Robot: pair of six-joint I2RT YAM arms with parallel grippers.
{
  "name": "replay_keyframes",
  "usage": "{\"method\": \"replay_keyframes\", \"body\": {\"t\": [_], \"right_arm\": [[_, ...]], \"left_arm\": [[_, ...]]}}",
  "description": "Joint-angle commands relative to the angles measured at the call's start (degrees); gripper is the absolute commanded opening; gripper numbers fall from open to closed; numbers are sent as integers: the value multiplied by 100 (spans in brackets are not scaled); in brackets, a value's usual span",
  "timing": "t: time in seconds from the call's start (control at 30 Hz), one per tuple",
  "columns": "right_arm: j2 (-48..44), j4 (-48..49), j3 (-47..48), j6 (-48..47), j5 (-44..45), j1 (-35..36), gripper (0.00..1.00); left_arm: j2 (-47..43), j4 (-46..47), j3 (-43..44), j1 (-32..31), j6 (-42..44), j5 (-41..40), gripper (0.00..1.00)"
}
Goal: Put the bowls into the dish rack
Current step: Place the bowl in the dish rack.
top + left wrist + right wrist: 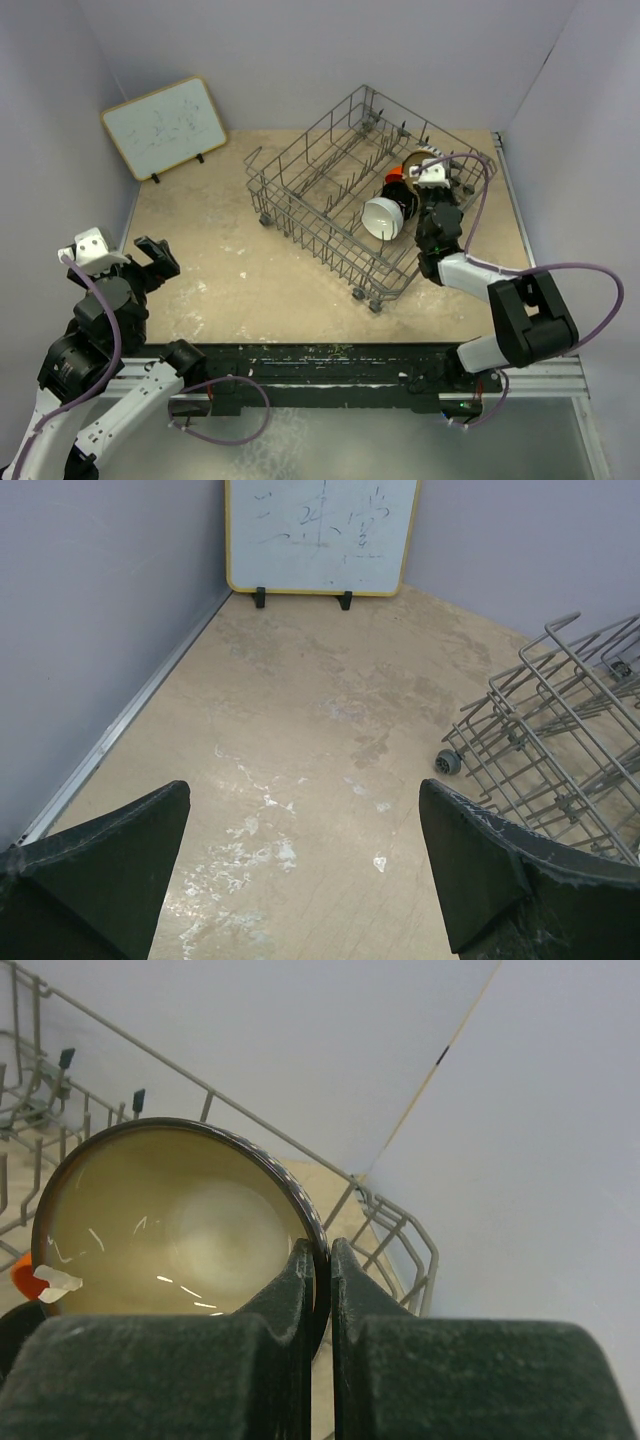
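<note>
The dish rack's empty wires beside the orange-red bowl (394, 178) lie left of my right gripper in the top view, so next my right gripper needs to swing there and release the brown bowl.
The grey wire dish rack (312, 236) stands at the middle right of the table. A white bowl (385, 217) stands on edge in it, with a black bowl (403, 196) and an orange-red bowl (394, 178) behind. My right gripper (428, 182) is over the rack's right end, shut on the rim of the brown bowl with cream inside (170, 1225); in the right wrist view the fingers (322, 1252) pinch that rim. My left gripper (155, 258) is open and empty at the table's left side; it is also open in the left wrist view (305, 810). The orange-red bowl is in view at the left edge of the right wrist view.
A white board (165, 127) with a yellow frame leans at the back left corner and also shows in the left wrist view (320, 535). The rack's left end with a small wheel (449, 762) lies to the right of my left gripper. Grey walls enclose the table.
</note>
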Motion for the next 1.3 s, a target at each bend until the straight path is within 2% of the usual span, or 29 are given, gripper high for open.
{"method": "replay_keyframes", "body": {"t": [0.0, 0.27, 0.63, 1.27], "right_arm": [[16, 1719, 254, -651, -326, 22, 0], [523, 2400, 95, -1181, -250, 90, 0], [1630, 4110, 29, -2912, -118, 726, 0], [2206, 4212, 155, -4272, 516, 1283, 0]], "left_arm": [[54, 198, 55, -15, -36, -85, 99], [60, 129, 55, -14, -35, -111, 99], [21, 126, -34, -15, -75, -140, 99], [-159, -14, -113, -16, -137, -166, 99]]}}
